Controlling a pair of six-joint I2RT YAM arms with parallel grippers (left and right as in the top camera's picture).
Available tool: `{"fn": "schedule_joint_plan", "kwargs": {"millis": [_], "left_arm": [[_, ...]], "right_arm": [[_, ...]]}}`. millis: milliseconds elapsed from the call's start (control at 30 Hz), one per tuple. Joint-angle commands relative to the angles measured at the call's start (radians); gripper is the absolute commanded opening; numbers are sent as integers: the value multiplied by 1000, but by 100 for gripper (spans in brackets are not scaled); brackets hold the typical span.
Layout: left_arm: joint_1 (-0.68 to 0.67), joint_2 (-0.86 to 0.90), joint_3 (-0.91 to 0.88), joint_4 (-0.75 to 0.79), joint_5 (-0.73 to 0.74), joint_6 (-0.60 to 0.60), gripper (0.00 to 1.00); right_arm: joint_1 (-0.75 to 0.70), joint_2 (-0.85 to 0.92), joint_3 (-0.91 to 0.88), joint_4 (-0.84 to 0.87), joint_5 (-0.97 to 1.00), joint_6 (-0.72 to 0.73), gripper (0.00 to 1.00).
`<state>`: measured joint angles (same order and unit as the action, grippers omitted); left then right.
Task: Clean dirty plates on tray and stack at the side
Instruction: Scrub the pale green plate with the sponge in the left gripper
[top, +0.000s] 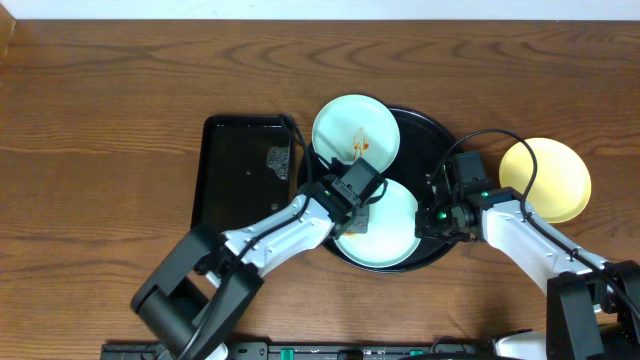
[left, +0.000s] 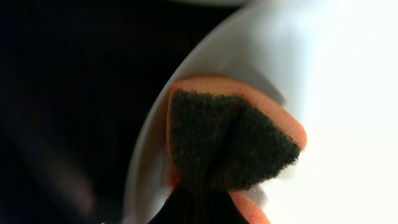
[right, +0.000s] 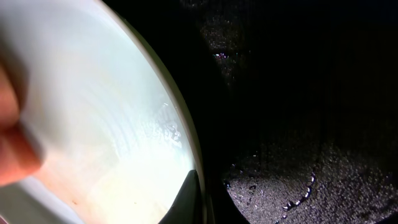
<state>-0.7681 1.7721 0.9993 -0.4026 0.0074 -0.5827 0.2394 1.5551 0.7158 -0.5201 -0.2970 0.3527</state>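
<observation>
I need to carry the front plate up with my right gripper, then to the right in the overhead view and down onto the yellow plate (top: 545, 178), since that one is already beside the tray.
The round black tray (top: 425, 135) holds two mint plates. One plate (top: 356, 128), smeared with orange sauce, lies at the tray's upper left over the rim. The other mint plate (top: 392, 240) lies at the tray's front. My left gripper (top: 355, 200) is shut on an orange sponge with a dark green pad (left: 230, 143), pressed onto this front plate (left: 336, 93) near its left rim. My right gripper (top: 432, 218) is shut on the same plate's right rim (right: 93, 124); one finger (right: 189, 199) shows on the rim. The yellow plate (top: 545, 178) sits on the table to the right of the tray.
A rectangular black tray (top: 235, 190) with a wet patch lies left of the round tray, with a narrow gap between them. The wet tray floor (right: 311, 124) shows in the right wrist view. Wooden table (top: 100, 120) lies all around.
</observation>
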Motion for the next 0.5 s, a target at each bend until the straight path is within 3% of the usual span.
{"fn": "schedule_joint_plan", "kwargs": {"millis": [0, 233, 467], "left_arm": [[21, -92, -25, -57, -3, 83, 7], [111, -292, -25, -90, -23, 92, 8], [241, -330, -25, -119, -23, 92, 8]], "right_arm": [[6, -5, -10, -11, 6, -2, 1], [6, -5, -9, -2, 8, -1, 1], [3, -52, 34, -4, 9, -42, 1]]}}
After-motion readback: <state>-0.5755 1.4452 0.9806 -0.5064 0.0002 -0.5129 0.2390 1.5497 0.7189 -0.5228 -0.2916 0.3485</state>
